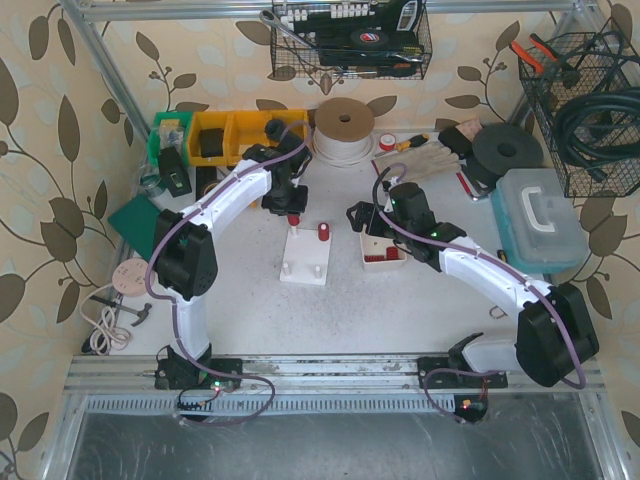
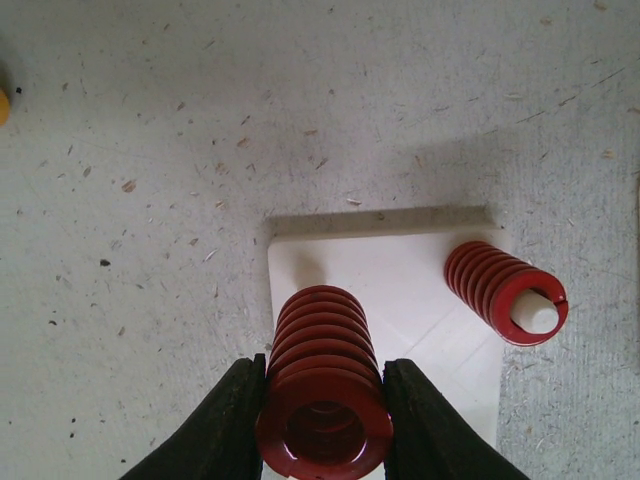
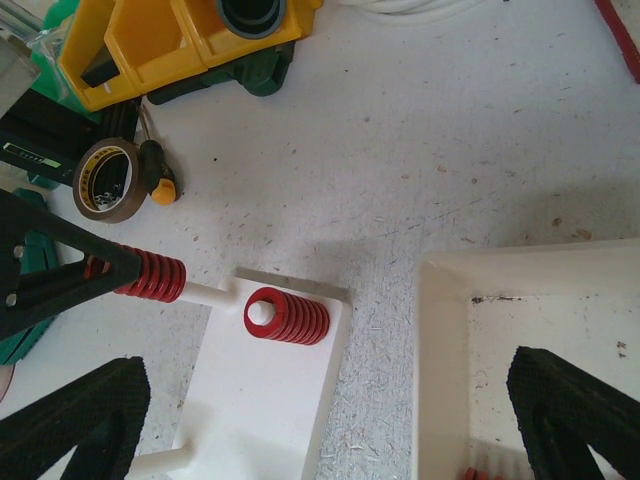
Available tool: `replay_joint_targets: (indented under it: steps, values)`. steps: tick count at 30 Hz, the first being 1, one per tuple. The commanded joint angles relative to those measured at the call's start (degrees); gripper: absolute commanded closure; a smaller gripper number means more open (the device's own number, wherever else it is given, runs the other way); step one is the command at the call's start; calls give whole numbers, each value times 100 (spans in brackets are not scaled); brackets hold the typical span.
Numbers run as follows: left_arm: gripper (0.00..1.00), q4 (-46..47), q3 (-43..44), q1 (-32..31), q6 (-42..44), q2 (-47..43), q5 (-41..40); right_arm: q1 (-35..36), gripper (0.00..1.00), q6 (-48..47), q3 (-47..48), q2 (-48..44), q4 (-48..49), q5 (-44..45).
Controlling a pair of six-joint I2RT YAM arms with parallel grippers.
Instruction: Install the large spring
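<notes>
The large red spring is only around the tip of the white peg (image 1: 294, 231). I will next lower the spring toward the plate with my left gripper and then let it go.
My left gripper (image 1: 292, 208) is shut on a large red spring (image 2: 323, 400), held upright over the back left corner of the white peg plate (image 2: 400, 300). In the right wrist view this spring (image 3: 150, 277) sits at the tip of a white peg (image 3: 210, 293). A second red spring (image 2: 505, 292) is seated on the back right peg and also shows in the top view (image 1: 324, 233). My right gripper (image 3: 325, 430) is open and empty, hovering between the plate (image 3: 270, 400) and a white tray (image 3: 440, 350).
The tray (image 1: 372, 254) holds more red springs. Yellow bins (image 1: 228, 135), a green box (image 1: 168, 135), a tape roll (image 3: 108, 180) and a cord spool (image 1: 343, 128) stand at the back. A teal case (image 1: 540, 215) is at the right.
</notes>
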Motion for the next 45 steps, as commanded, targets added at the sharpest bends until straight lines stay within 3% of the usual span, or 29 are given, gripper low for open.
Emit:
replay_joint_targets:
  steps: [1, 42, 45]
  values:
    - [100, -302, 184, 20, -88, -113, -190, -18, 4, 29, -96, -36, 99, -77]
    - [100, 452, -477, 17, -737, 444, 150, -22, 5, -34, -158, 0, 310, -170]
    - [80, 458, -498, 17, -804, 479, 229, -23, 5, -34, -188, -13, 366, -208]
